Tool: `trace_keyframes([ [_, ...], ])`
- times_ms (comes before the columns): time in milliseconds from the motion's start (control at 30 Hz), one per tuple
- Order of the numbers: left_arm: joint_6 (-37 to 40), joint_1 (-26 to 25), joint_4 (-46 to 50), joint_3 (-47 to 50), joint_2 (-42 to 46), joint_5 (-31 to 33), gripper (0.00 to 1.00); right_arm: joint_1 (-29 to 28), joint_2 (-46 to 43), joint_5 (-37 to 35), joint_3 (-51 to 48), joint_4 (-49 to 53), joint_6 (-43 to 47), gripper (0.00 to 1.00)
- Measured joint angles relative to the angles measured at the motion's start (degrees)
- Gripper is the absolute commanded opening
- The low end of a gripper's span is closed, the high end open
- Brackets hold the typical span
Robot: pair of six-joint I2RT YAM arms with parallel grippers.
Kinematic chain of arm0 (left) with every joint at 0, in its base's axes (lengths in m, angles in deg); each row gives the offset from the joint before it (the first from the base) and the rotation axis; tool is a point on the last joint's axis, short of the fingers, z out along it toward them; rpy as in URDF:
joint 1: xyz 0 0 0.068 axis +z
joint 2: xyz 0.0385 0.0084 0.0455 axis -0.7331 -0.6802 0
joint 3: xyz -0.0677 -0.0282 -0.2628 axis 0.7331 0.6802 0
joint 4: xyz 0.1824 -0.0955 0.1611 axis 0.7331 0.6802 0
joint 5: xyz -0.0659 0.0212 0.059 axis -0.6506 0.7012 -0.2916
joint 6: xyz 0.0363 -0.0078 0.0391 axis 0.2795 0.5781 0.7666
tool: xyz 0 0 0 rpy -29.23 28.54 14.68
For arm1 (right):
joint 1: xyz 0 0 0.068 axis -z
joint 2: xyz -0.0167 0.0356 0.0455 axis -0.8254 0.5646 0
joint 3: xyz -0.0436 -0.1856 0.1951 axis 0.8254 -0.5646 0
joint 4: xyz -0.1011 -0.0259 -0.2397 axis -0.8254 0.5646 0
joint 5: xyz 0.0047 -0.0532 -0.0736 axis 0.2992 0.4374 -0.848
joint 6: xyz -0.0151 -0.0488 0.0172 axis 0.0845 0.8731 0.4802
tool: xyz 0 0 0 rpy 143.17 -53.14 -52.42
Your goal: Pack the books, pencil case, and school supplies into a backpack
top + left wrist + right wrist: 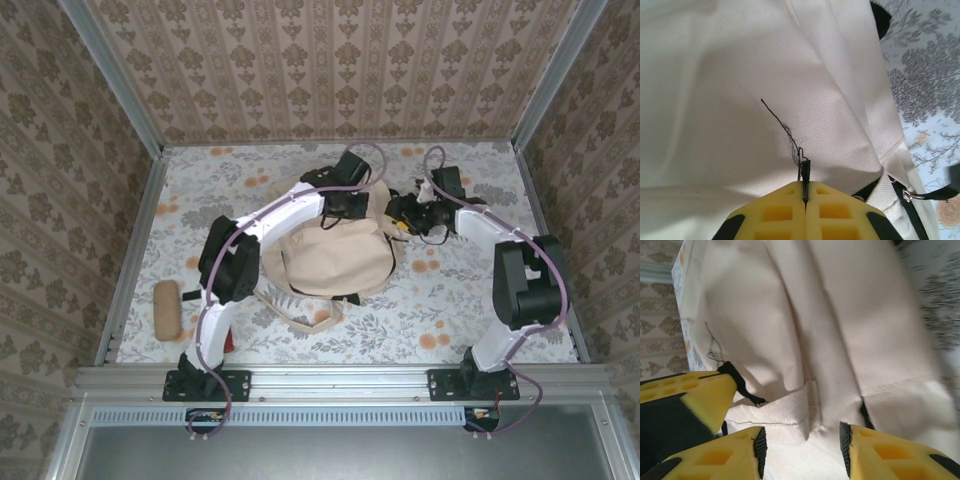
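Observation:
I am holding the thin black pull tab (805, 170) with my left gripper, so next I should pull the tab across the backpack away from my right gripper and then let it go.
The cream-beige backpack (330, 258) lies in the middle of the table. My left gripper (805, 186) is at its far top edge, shut on a thin black pull tab (805, 170) of the backpack, with the bag's fabric (740, 100) right in front of it. My right gripper (802, 440) stands open just right of it, its pads either side of the bag's beige fabric (785, 410). The left gripper's yellow finger (695, 395) shows beside it. The tan pencil case (167, 308) lies at the near left. A red corner of the school supplies (229, 342) peeks out by the left arm. The books are out of view.
A loose beige strap (300, 318) trails from the backpack toward the near edge. A zipper with a metal slider (907, 196) runs along the bag's side. Patterned walls close in the table on three sides, with open tabletop (440, 310) at the near right.

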Motion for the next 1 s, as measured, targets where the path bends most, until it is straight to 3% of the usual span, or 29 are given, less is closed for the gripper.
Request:
trace_keyframes([
  [267, -1.2, 0.9, -3.9, 3.0, 1.8, -2.1, 0.00, -2.3, 7.1, 3.0, 6.0, 0.1, 0.0, 0.53],
  [467, -1.6, 1.3, -5.2, 3.7, 1.8, -3.3, 0.00, -2.3, 11.5, 3.3, 9.9, 0.6, -0.3, 0.48],
  [600, -1.6, 1.3, -5.9, 3.8, 1.8, -3.7, 0.00, -2.3, 14.3, 3.3, 12.2, 1.2, -0.3, 0.36],
  [767, -1.6, 1.3, -5.9, 4.0, 1.8, -3.5, 0.00, -2.5, 15.2, 2.9, 12.8, 2.2, 0.1, 0.03],
  [1000, -1.6, 1.4, -5.6, 9.2, 3.6, 0.2, 0.00, -3.3, 14.4, -2.5, 12.6, 3.0, 1.1, 0.00],
])
